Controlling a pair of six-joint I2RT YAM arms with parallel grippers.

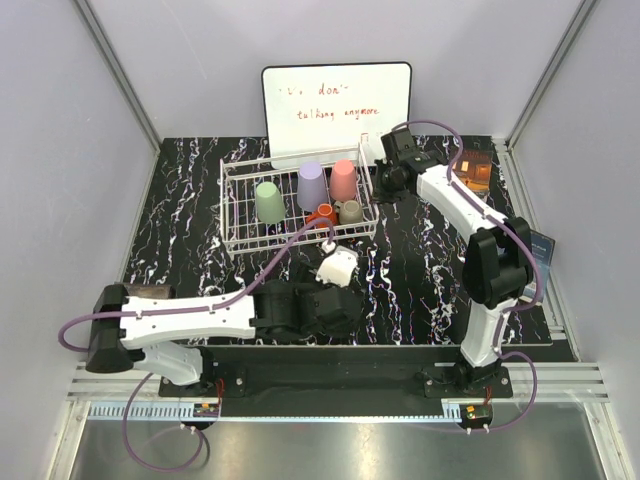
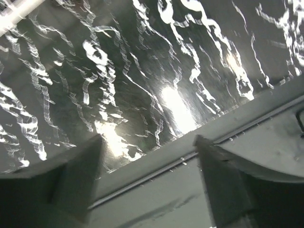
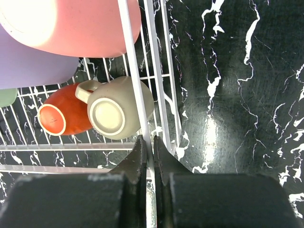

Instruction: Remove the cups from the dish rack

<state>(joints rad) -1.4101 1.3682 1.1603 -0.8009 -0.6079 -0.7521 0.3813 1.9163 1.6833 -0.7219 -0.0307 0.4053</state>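
I will bring my left gripper outward and left in the top view, onto the dish rack's rim beside the pale green cup, as the rack's opposite rim is held.
The white wire dish rack (image 1: 240, 215) stands at the back of the table. In it are a pale green cup (image 1: 268, 201), a lavender cup (image 1: 312, 186), a pink cup (image 1: 343, 180), an orange cup (image 1: 322, 214) and a beige cup (image 1: 350, 211). My right gripper (image 1: 378, 180) is shut on the rack's right rim wire (image 3: 130, 61); its wrist view shows the beige cup (image 3: 118, 109), orange cup (image 3: 66, 114) and pink cup (image 3: 85, 23) just inside. My left gripper (image 2: 148, 140) is open and holds nothing, well above the table in front of the rack.
A whiteboard (image 1: 337, 105) with handwriting leans behind the rack. A book with an orange cover lies at the back right and a blue book (image 1: 541, 250) at the right edge. A grey rail (image 2: 190, 190) runs along the near edge of the table.
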